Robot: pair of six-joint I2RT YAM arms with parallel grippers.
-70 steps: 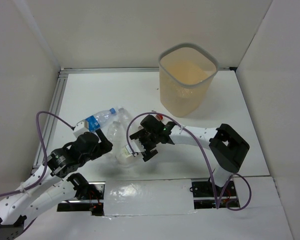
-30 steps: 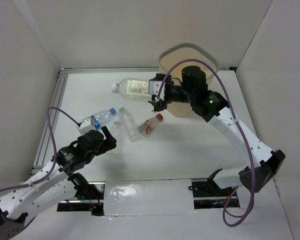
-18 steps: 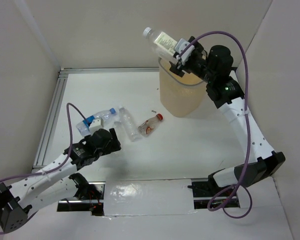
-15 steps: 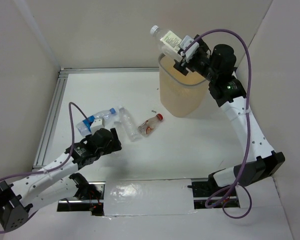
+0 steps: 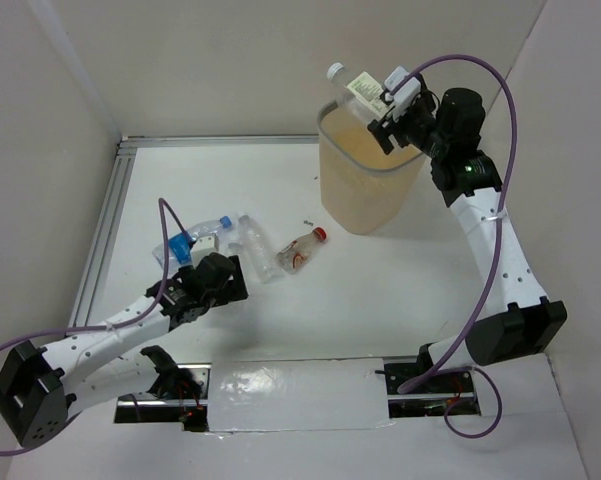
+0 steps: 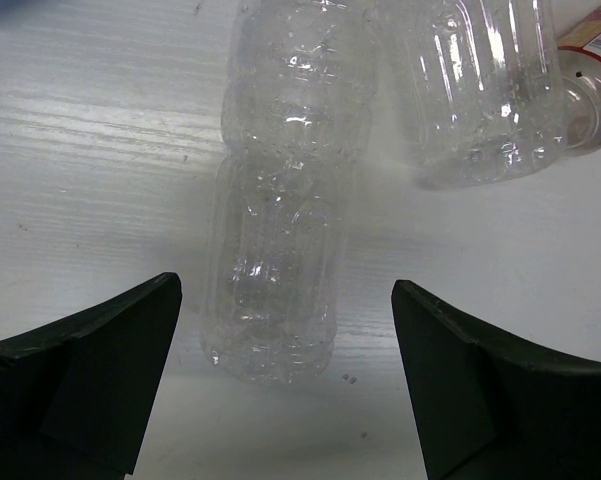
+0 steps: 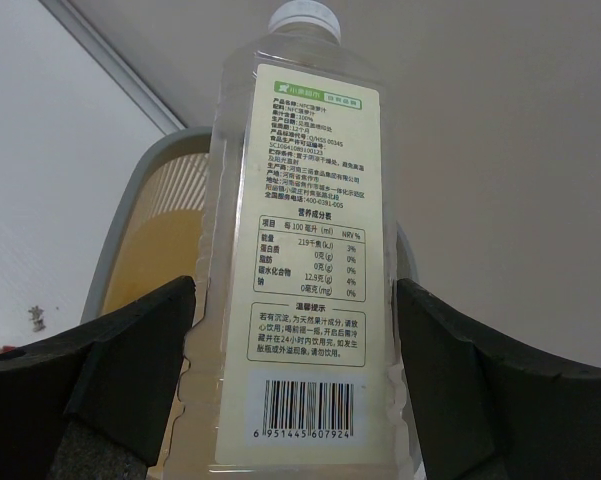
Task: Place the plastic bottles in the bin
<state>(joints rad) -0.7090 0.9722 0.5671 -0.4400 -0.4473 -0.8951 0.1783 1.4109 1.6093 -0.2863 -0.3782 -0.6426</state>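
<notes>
The bottom half of the clear bottle (image 6: 275,265) is just below my left gripper, between its fingers. I need to lower the gripper around it next with open fingers and close.
My right gripper (image 5: 388,108) is shut on the plastic bottle with the big white label (image 5: 360,88) and holds it, white cap up and tilted left, above the bin's mouth. The bin (image 5: 365,195) is tall, beige and translucent. In the right wrist view the labelled bottle (image 7: 300,250) sits between my fingers (image 7: 130,350), with the bin's rim (image 7: 145,165) behind it. My left gripper (image 5: 232,272) is open and low on the table, at the base of a clear bottle (image 6: 280,230). A second clear bottle (image 6: 475,90) lies just to its right.
A blue-capped, blue-labelled bottle (image 5: 192,238) lies to the left of the cluster. A red-capped bottle (image 5: 302,248) lies to its right. White walls enclose the table on three sides. A metal rail (image 5: 105,235) runs along the left edge.
My right arm lifted the labelled bottle from the table, swung it right and raised it over the bin. My left arm moved right to the clear bottles, gripper open.
</notes>
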